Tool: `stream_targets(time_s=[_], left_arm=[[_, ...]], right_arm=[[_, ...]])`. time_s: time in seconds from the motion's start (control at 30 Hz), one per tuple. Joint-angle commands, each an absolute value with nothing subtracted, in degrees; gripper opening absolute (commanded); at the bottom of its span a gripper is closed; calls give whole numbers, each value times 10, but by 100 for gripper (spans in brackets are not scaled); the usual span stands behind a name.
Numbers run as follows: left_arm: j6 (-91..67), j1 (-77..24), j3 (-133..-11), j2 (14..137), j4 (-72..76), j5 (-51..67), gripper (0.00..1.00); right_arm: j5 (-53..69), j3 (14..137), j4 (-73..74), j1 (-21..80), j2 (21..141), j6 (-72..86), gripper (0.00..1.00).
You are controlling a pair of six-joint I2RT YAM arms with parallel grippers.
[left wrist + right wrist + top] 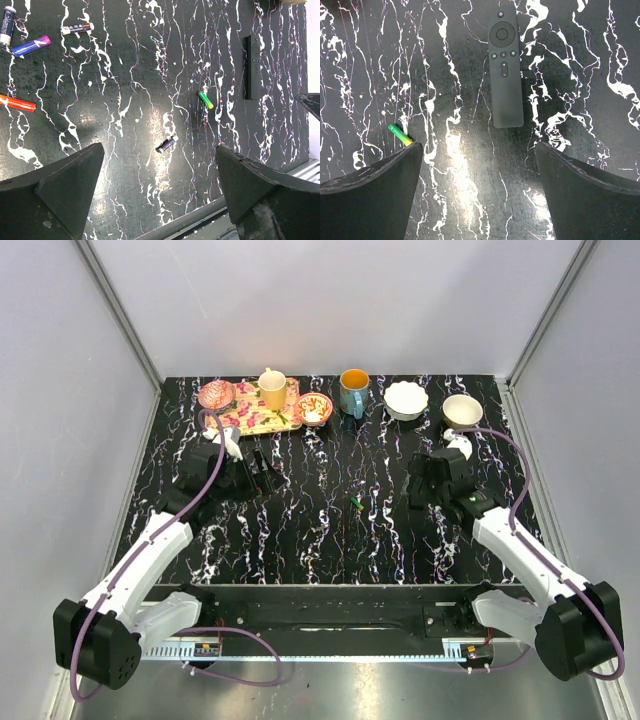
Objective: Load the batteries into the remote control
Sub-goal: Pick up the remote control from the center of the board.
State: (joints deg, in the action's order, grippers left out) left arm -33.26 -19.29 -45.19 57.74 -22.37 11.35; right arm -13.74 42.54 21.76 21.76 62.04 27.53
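Observation:
My right gripper is above the remote control (505,70). My open fingers need to go down next on both sides of its buttonless end (508,106), the part closest to them.
The black remote control (505,70) lies button side up on the marbled table, ahead of my right gripper (477,147), which is open and empty above the table. It also shows in the left wrist view (252,66). A green battery (399,134) lies left of the remote, its end hidden behind my right gripper's left finger. It also shows in the left wrist view (205,99) and the top view (355,503). A small dark battery (166,144) lies between the fingertips of my left gripper (160,147), which is open and empty above it.
Several other loose batteries (30,46) and an orange one (17,103) lie at the upper left of the left wrist view. At the back stand a patterned tray (250,418) with cups and bowls, a teal mug (353,392) and two white bowls (406,400).

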Motion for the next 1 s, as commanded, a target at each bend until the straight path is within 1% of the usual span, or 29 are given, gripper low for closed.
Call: stream_targets(time_s=[0.0, 0.33, 0.53, 0.67, 0.93, 0.97], left_arm=[[-334, -191, -452, 578, -197, 129, 99], [-309, -223, -446, 553, -192, 124, 99], [-308, -236, -430, 548, -186, 132, 99], [-312, -243, -429, 548, -185, 133, 99], [-317, -249, -425, 549, -176, 142, 99], [-317, -248, -425, 548, -175, 143, 99]], right_arm=[[-125, 460, 228, 221, 626, 245, 100], [-155, 517, 291, 222, 734, 237, 100], [-129, 521, 289, 221, 788, 229, 100], [-171, 533, 287, 221, 819, 232, 100], [-170, 607, 277, 220, 940, 240, 100], [-165, 612, 275, 219, 947, 238, 98]])
